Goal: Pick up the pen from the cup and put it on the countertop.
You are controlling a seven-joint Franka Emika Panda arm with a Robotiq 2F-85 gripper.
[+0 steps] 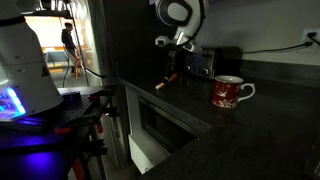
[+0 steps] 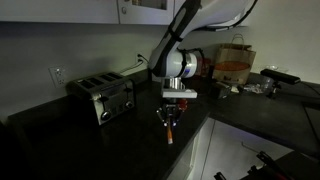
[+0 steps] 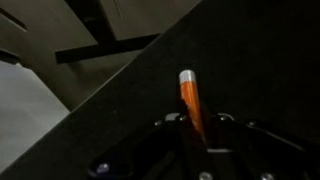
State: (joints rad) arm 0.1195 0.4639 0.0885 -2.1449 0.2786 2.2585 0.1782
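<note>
My gripper shifts in from the counter's front edge toward the toaster and cup next.
My gripper is shut on the orange pen, which hangs from the jaws tilted down toward the dark countertop. The pen's lower end is close to or touching the surface near the counter's front edge. In another exterior view the gripper holds the pen the same way over the countertop. In the wrist view the pen sticks out from between the jaws. The red cup with white handle stands on the counter, apart from the gripper.
A shiny metal toaster stands on the counter by the wall. A dark appliance sits behind the gripper. A brown bag and clutter lie on the far counter. The counter's front edge drops off close to the pen.
</note>
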